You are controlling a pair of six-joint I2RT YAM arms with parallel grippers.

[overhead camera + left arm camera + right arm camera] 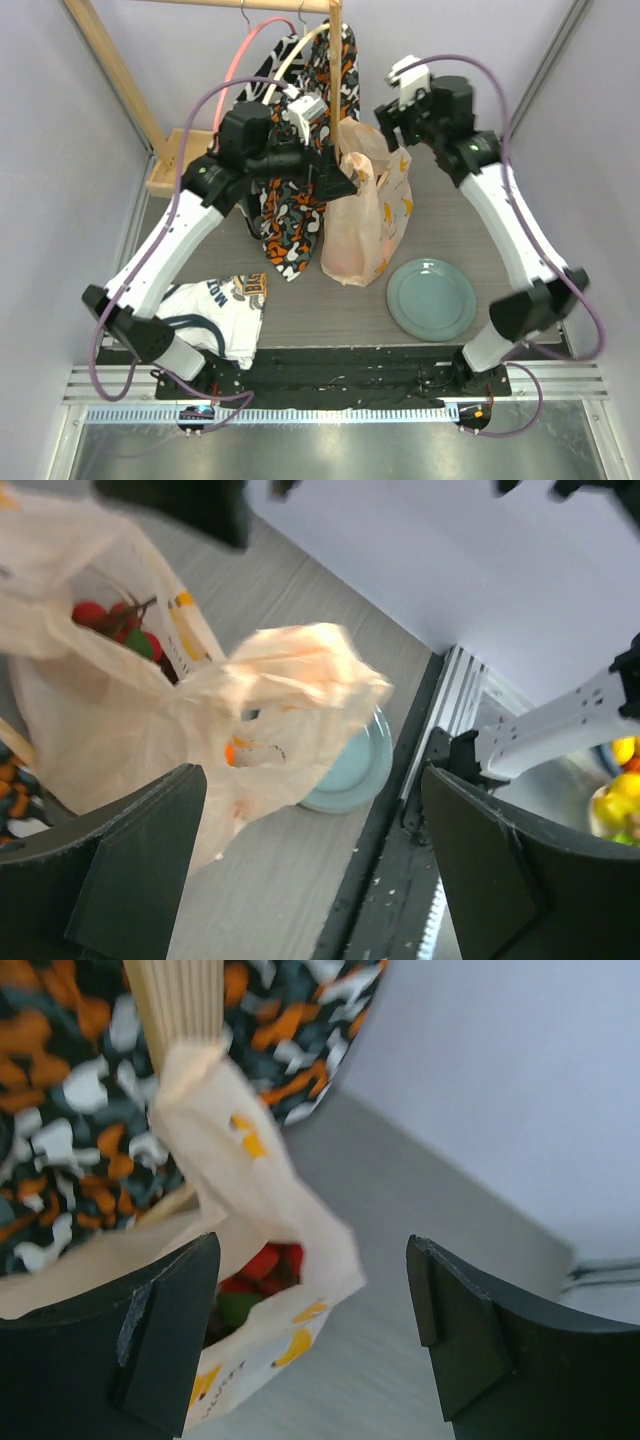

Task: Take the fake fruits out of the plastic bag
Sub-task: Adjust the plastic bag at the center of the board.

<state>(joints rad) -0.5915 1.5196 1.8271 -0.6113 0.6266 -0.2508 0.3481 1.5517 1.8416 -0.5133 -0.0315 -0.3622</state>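
Note:
I should slide the open fingers of my left gripper to the right in the top view, around the bag's handle loop, because the loop sticks out there.
The plastic bag (365,215) stands upright on the table beside the wooden post, its mouth open at the top. In the left wrist view the bag (120,730) shows red berries with a green leaf (115,625) inside, and one handle loop (300,670) sticks out. In the right wrist view the bag (250,1210) holds red and green fruits (262,1265). My left gripper (345,182) is open at the bag's left top edge, with nothing between its jaws (315,870). My right gripper (392,115) is open above the bag's far right side (315,1330).
A grey-green plate (431,298) lies right of the bag and also shows in the left wrist view (355,770). An orange-black-white patterned cloth (295,215) hangs from the wooden rack (334,60) just left of the bag. A white printed shirt (225,305) lies at front left.

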